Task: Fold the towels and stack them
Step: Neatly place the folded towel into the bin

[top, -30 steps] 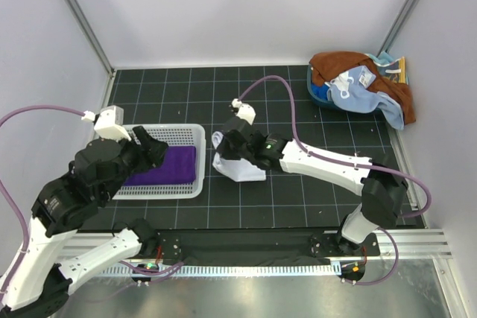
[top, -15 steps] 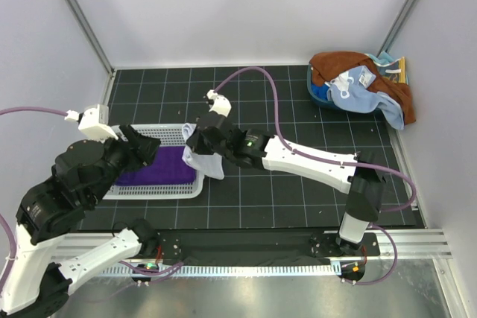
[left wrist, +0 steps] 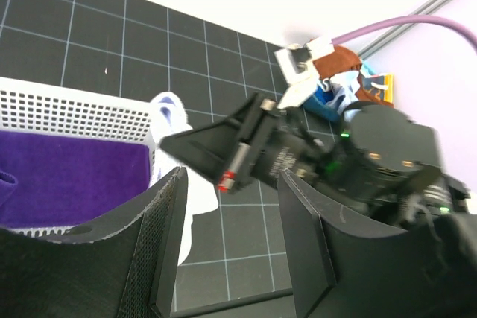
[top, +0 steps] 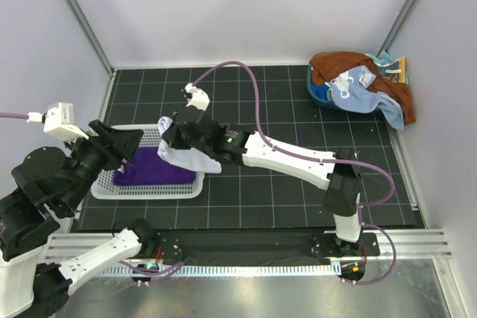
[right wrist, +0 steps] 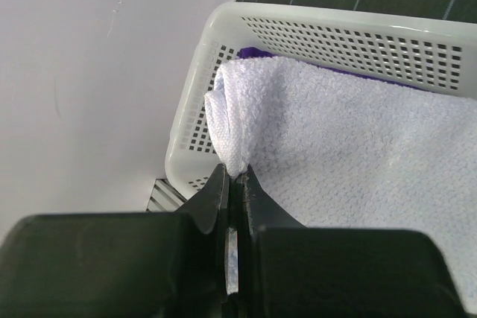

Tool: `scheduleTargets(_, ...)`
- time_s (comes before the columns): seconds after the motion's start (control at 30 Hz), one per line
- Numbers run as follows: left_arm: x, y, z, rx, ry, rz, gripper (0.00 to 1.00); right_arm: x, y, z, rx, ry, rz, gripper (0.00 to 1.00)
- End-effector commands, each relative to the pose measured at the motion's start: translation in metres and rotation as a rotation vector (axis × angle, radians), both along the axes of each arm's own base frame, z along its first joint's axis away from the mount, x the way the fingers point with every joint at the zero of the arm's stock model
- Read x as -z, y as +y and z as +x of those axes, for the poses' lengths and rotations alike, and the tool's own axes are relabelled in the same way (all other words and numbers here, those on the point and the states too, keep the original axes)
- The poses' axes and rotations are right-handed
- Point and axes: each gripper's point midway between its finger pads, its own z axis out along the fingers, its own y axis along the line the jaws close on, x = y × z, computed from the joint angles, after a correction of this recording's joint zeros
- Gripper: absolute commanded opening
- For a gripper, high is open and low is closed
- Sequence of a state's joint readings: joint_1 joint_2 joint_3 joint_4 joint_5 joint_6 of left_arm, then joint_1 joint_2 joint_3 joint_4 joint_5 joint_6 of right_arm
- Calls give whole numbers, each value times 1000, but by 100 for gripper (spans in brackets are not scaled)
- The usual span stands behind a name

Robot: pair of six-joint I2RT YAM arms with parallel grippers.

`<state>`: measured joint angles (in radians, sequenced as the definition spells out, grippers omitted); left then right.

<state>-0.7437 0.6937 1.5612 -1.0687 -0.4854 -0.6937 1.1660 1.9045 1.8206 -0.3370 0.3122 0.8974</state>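
Observation:
The white towel hangs past the basket's rim, so I will next bring my right gripper down and to the left in the top view over the purple towel (top: 153, 171).
My right gripper (top: 168, 139) (right wrist: 237, 176) is shut on a folded edge of the white towel (top: 190, 159) (right wrist: 350, 169). The towel hangs over the right part of the white slotted basket (top: 149, 193) (right wrist: 335, 27). A dark purple towel (top: 153, 171) (left wrist: 67, 184) lies flat inside the basket, partly covered by the white one. My left gripper (top: 123, 144) (left wrist: 231, 176) hovers open at the basket's left side with nothing between its fingers. More towels, rust-brown and light blue, lie in a heap (top: 359, 86) (left wrist: 343, 80) at the back right corner.
White walls and metal posts close in the black gridded table (top: 298, 109) on three sides. The right arm (top: 298, 160) stretches diagonally across the middle, its purple cable (top: 246, 80) arching above it. The metal rail (top: 261, 247) runs along the near edge.
The right arm has carried the white towel leftward from the table's middle to over the basket. The left arm has drawn back to the left, clear of the basket's middle.

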Motion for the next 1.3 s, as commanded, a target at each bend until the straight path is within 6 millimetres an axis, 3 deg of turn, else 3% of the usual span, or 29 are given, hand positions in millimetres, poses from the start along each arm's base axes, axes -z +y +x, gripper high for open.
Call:
scheduleTargets(0.0, -6, 5, 1, -17, -16, 20, 55, -27, 24, -2, -17, -27, 87, 1)
scheduleTargets(0.1, -5, 6, 0, -19, -13, 22, 55, -27, 34, -2, -23, -31, 91, 1)
scheduleTargets(0.23, -3, 8, -2, -19, -10, 23, 55, -16, 47, 1, -33, -30, 85, 1)
scheduleTargets(0.27, -3, 9, -3, -19, -12, 21, 55, -4, 52, 3, -38, -29, 59, 1)
scheduleTargets(0.33, -3, 9, -5, -15, -12, 16, 55, -7, 57, 5, -41, -39, 69, 1)
scheduleTargets(0.6, 4, 9, -6, -6, -2, 23, 55, 22, 79, 13, -58, -42, 38, 1)
scheduleTargets(1.03, 10, 8, -6, 0, 0, 42, 55, 39, 103, 22, -89, -96, 20, 1)
scheduleTargets(1.27, 12, 8, -3, -6, 3, 56, 55, 59, 112, 31, -82, -82, -2, 1)
